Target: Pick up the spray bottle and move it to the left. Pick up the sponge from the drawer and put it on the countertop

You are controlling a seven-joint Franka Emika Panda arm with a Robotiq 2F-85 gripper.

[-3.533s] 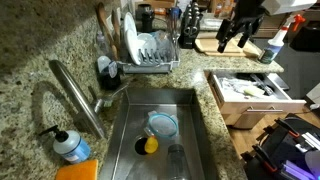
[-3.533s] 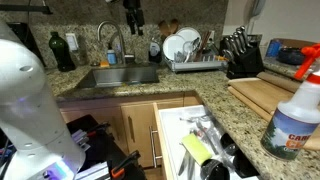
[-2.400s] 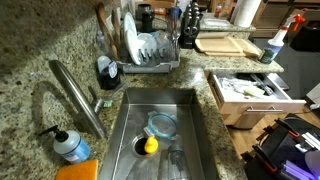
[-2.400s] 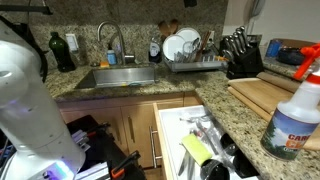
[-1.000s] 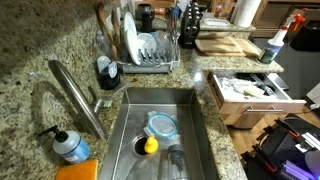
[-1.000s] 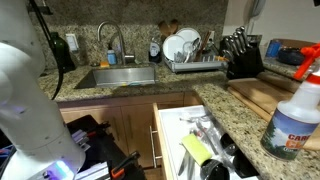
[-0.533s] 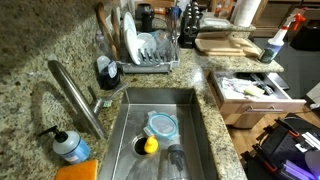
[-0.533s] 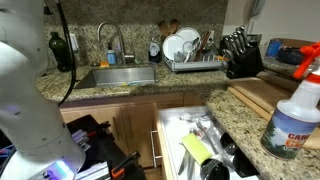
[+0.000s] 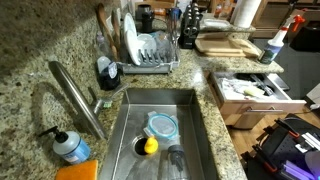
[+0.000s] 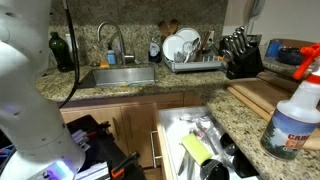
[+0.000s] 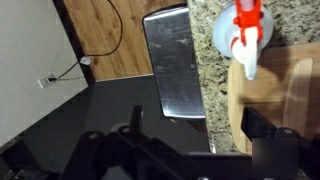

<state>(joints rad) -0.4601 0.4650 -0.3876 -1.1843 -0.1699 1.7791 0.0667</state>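
My gripper isn't holding anything, and the spray bottle (image 10: 294, 116) still stands ahead of its fingers. Next, it needs to turn a little and move toward the bottle until its fingers are on both sides of the red trigger head (image 10: 308, 58).
The spray bottle (image 10: 294, 116), white with a red trigger, stands on the granite countertop by the wooden cutting board (image 10: 262, 97); it also shows in an exterior view (image 9: 273, 45) and at the top of the wrist view (image 11: 244, 35). A yellow sponge (image 10: 196, 148) lies in the open drawer (image 10: 172, 125) among utensils. The drawer also shows in an exterior view (image 9: 226, 103). My gripper (image 11: 198, 128) shows in the wrist view, high above the counter, with its fingers wide apart and empty. The spray bottle lies ahead of it.
A steel sink (image 9: 195, 120) holds a round lid and a yellow object. A dish rack (image 9: 150, 55), faucet (image 9: 78, 95), soap bottle (image 9: 70, 147) and knife block (image 10: 242, 55) stand around it. The robot's white body (image 10: 25, 100) fills the left.
The gripper, over the sink area 3.5 s ago, has left the second exterior view, and its fingers show at the top right edge of the first. The robot's body and cable have shifted at the left. Bottle and sponge have not moved.
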